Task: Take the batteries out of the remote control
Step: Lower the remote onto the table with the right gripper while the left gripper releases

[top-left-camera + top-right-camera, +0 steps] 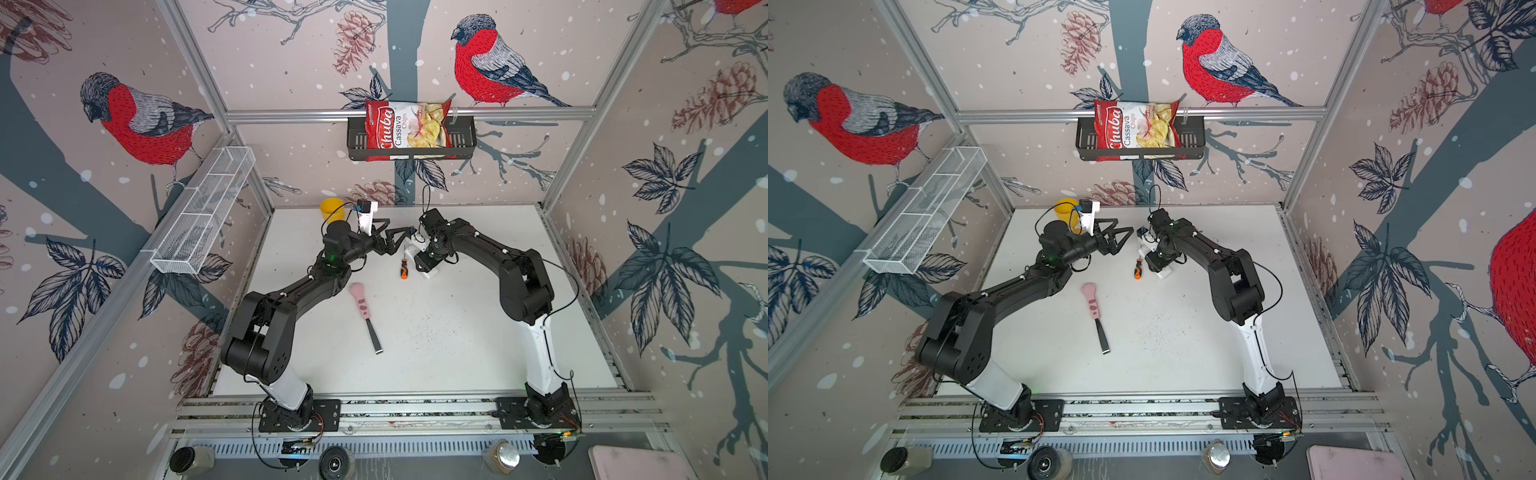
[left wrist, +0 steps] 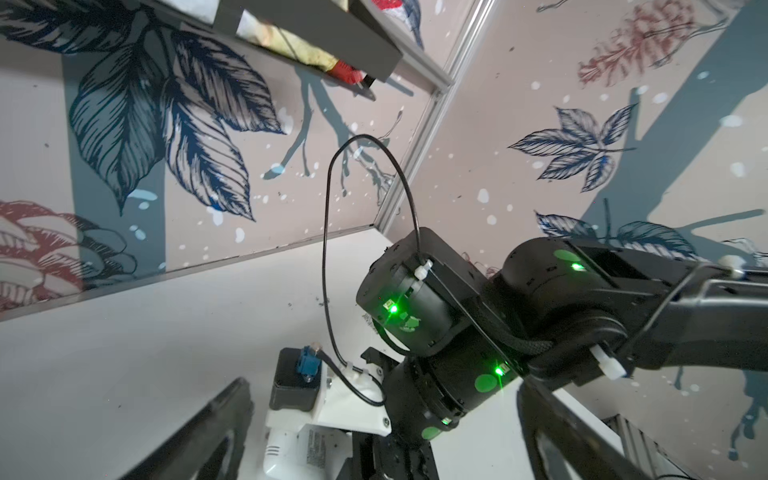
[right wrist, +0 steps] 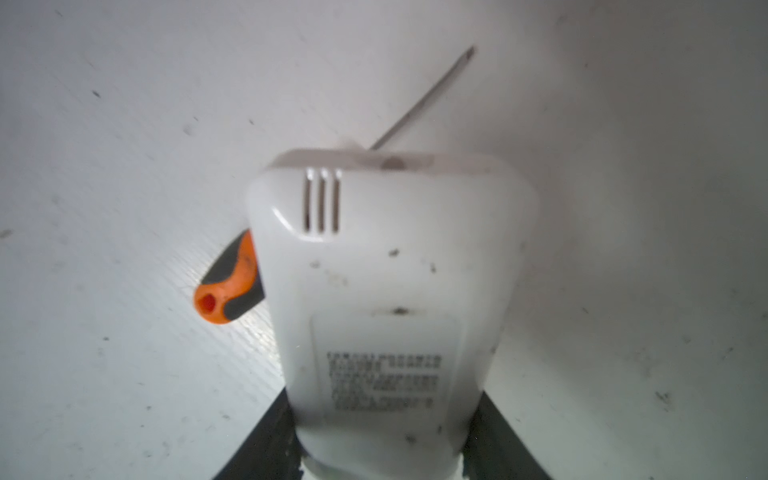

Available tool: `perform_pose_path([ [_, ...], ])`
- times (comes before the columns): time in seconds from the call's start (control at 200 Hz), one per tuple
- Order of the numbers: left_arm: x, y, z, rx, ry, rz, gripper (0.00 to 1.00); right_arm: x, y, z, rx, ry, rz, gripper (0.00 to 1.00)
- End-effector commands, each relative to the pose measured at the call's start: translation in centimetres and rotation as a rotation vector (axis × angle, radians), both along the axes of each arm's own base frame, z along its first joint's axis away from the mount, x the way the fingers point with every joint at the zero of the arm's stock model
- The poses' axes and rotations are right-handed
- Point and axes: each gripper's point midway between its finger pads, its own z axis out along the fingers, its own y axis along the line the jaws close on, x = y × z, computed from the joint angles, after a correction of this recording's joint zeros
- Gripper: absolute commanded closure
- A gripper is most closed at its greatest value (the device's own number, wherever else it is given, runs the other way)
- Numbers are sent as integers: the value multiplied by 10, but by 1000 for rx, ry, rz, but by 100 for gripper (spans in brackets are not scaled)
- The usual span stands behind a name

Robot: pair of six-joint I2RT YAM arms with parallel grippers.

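Observation:
I will move my right gripper down and back to release the white remote control (image 1: 431,273) on bare tabletop beside the screwdriver.
The white remote control (image 3: 386,291) is clamped between my right gripper's (image 3: 380,449) black fingers (image 3: 266,440), its labelled back toward the wrist camera and its slotted end pointing away. In both top views the right gripper (image 1: 424,262) holds the remote control (image 1: 431,273) tilted just above the table near the back middle. My left gripper (image 1: 397,241) stands wide open close beside it, with nothing between its fingers (image 2: 208,432). In the left wrist view the remote control (image 2: 291,453) shows under the right wrist camera. The batteries are hidden.
An orange-and-black screwdriver (image 1: 404,269) lies on the table right under the remote. A pink-headed tool (image 1: 365,309) with a black handle lies nearer the front. A yellow cup (image 1: 331,210) stands at the back left. A wire basket (image 1: 203,212) and a black shelf (image 1: 357,145) with a chips bag hang on the walls.

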Motion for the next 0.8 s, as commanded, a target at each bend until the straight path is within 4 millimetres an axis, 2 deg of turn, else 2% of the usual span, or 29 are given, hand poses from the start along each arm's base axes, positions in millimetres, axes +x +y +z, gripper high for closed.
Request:
perform_pose_path([
  [0.0, 13, 2, -24, 150, 40, 96, 2, -3, -14, -13, -90, 19, 7, 69],
  [0.215, 27, 5, -41, 242, 88, 193, 2, -9, -19, -24, -119, 42, 19, 65],
  [0.365, 29, 11, -42, 250, 93, 230, 2, -15, -20, -30, -130, 59, 32, 62],
  [0.51, 30, 13, -41, 248, 93, 243, 2, -19, -20, -36, -143, 63, 42, 54],
  [0.625, 28, 11, -42, 247, 93, 234, 2, -19, -19, -35, -141, 52, 46, 42],
  [0.795, 28, 12, -44, 253, 100, 232, 2, -19, -21, -34, -168, 23, 50, 31],
])
